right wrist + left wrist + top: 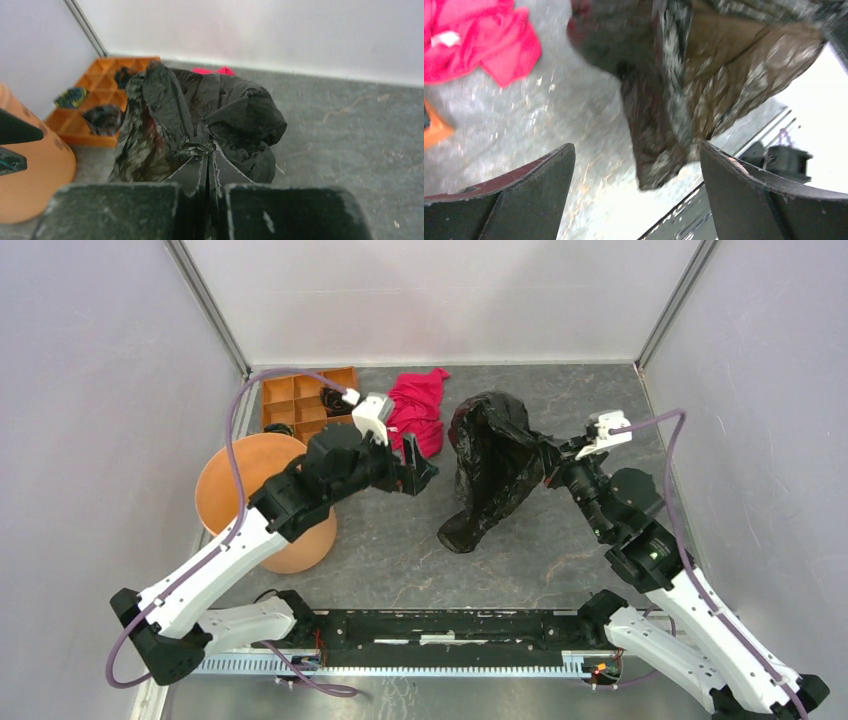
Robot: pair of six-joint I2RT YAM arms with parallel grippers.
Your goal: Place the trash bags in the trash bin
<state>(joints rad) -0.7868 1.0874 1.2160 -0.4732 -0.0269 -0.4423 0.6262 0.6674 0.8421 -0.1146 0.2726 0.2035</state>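
I need to lower my left gripper's open fingers and advance onto the bag's unheld rim (462, 474) (667, 97), which hangs lower and to the gripper's right in the top view.
A big glossy black trash bag (493, 470) hangs lifted over the table's middle, its lower end near the surface. My right gripper (547, 462) is shut on the bag's right edge; in the right wrist view the jaws (207, 147) pinch the film (200, 115). My left gripper (418, 470) is open and empty, left of the bag, facing it; the bag (704, 80) shows blurred ahead of the open fingers (549, 170). The round orange-brown trash bin (262, 502) stands at the left, partly under my left arm. It also shows in the right wrist view (30, 170).
A red-pink cloth (422, 408) lies at the back, behind my left gripper. A flat orange tray (300, 400) with compartments sits in the back left corner, with small dark items in it (102, 119). Walls close in on three sides.
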